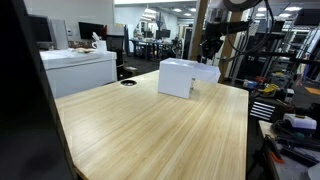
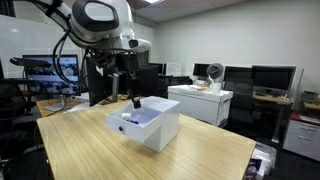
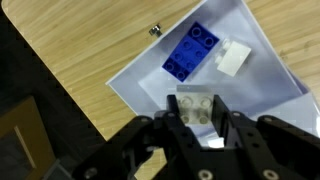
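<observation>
The small translucent studded brick in my gripper needs a little further lowering into the open white box with the blue brick in it, and I will release it next from just below this height.
In the wrist view my gripper is shut on a small translucent studded brick, which sits between the two black fingers. Right below it is an open white box holding a blue brick and a smaller white brick. In both exterior views the gripper hangs just over the box, which stands on the wooden table; from the other side the gripper shows behind the box. The held brick is too small to make out in these views.
A small metal knob is fixed to the front of the box's drawer. A round cable hole is in the tabletop. A white cabinet stands beyond the table, along with desks with monitors and cluttered shelves.
</observation>
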Controlling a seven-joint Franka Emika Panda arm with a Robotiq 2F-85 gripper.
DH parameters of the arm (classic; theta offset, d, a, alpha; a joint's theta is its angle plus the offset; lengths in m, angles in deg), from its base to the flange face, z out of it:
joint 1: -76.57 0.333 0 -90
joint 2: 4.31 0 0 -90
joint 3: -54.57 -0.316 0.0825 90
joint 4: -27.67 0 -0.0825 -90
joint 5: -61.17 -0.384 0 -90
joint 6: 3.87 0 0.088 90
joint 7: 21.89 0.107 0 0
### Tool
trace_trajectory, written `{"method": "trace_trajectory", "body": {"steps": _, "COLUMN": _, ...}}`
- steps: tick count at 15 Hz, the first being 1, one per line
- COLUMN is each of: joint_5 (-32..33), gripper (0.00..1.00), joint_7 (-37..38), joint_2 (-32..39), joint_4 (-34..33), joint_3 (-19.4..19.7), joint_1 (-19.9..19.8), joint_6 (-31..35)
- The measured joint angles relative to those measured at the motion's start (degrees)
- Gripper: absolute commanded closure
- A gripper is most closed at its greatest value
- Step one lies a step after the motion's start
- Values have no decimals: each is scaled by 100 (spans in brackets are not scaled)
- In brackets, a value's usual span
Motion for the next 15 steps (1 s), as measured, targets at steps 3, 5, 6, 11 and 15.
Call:
{"method": "trace_trajectory", "body": {"steps": 3, "joint_5": 16, "gripper": 87, "joint_7": 145, "joint_2": 121, "joint_4": 0, "joint_3": 27, "joint_1": 0, "joint_6": 11}}
{"method": "trace_trajectory", "body": {"steps": 5, "joint_5": 57, "gripper": 39, "joint_7": 215, "joint_2": 192, "joint_4": 0, "joint_3": 59, "joint_1": 0, "joint_6": 39}}
{"method": "trace_trajectory", "body": {"steps": 6, "joint_5": 112, "gripper": 38, "joint_7": 266, "joint_2": 222, "joint_4": 0, "joint_3": 77, "joint_1": 0, "joint_6": 59}}
{"method": "trace_trajectory", "body": {"steps": 11, "joint_5": 275, "gripper": 8, "joint_7": 401, "joint_2": 270, "joint_4": -1, "joint_3": 146, "joint_1": 0, "joint_6": 164}}
{"method": "trace_trajectory", "body": {"steps": 15, "joint_5": 369, "gripper": 0, "joint_7": 518, "joint_2": 217, "joint_4": -30, "joint_3": 143, "joint_1": 11, "joint_6": 139}}
